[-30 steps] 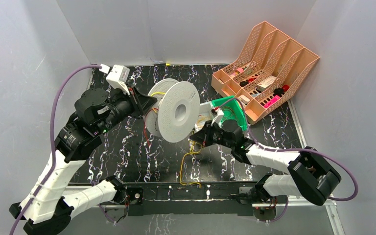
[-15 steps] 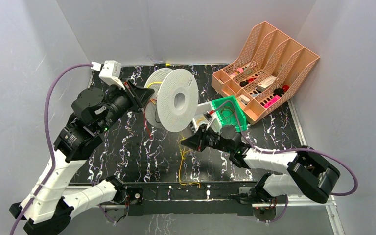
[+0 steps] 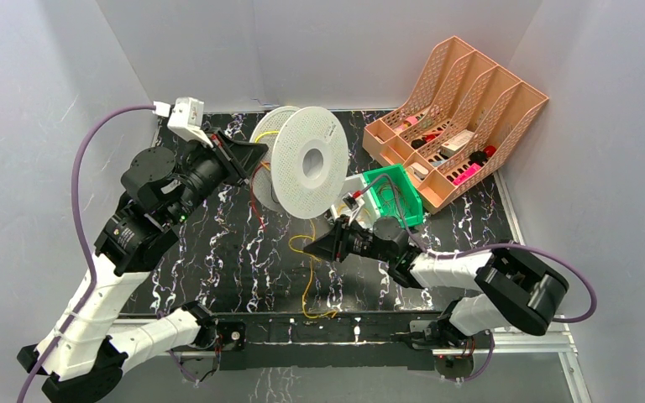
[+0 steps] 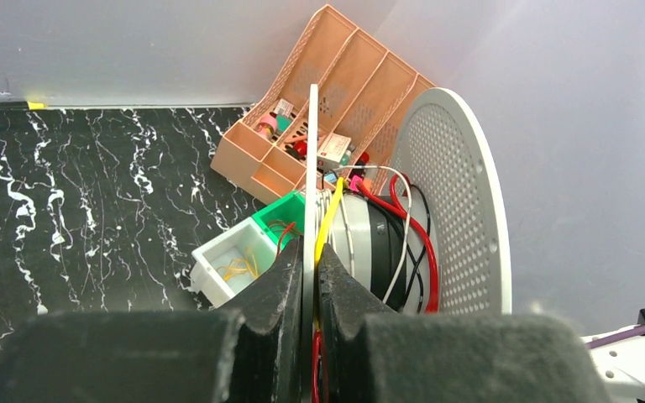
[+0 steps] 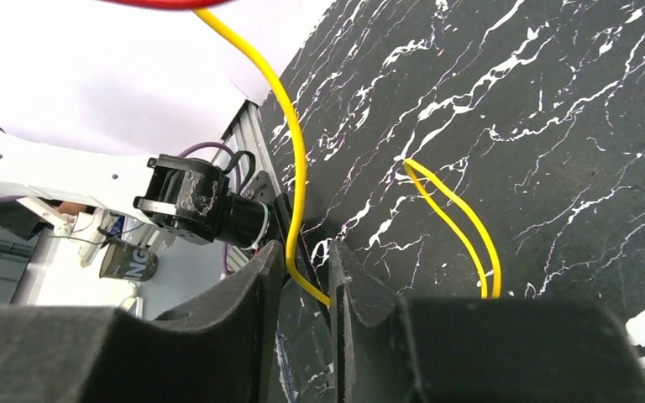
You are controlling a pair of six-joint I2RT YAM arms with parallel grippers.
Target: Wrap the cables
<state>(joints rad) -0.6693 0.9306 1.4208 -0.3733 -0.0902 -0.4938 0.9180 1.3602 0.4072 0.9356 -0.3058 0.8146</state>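
I need to draw my right gripper back next, away from the white spool, and close it on the hanging yellow cable (image 3: 306, 250), which already runs between its slightly open fingers.
A white round spool (image 3: 302, 168) is held upright above the black marbled table. My left gripper (image 3: 260, 156) is shut on the edge of one spool flange (image 4: 312, 151); its fingers clamp the thin disc in the left wrist view, where the gripper (image 4: 310, 252) fills the bottom. A yellow cable (image 4: 329, 218) runs over the hub beside red and white wires. The yellow cable (image 3: 306, 277) hangs from the spool and loops on the table. My right gripper (image 3: 312, 247) is slightly open, and the cable (image 5: 290, 134) passes loosely between its fingers (image 5: 306, 256).
A pink file organizer (image 3: 458, 113) stands at the back right. A green and white bin (image 3: 396, 195) with small wires sits just behind my right arm; it also shows in the left wrist view (image 4: 227, 264). Grey walls close in on three sides.
My left arm has carried the spool up and toward the back. My right gripper has slid left along the yellow cable, and the loop on the table has shifted left.
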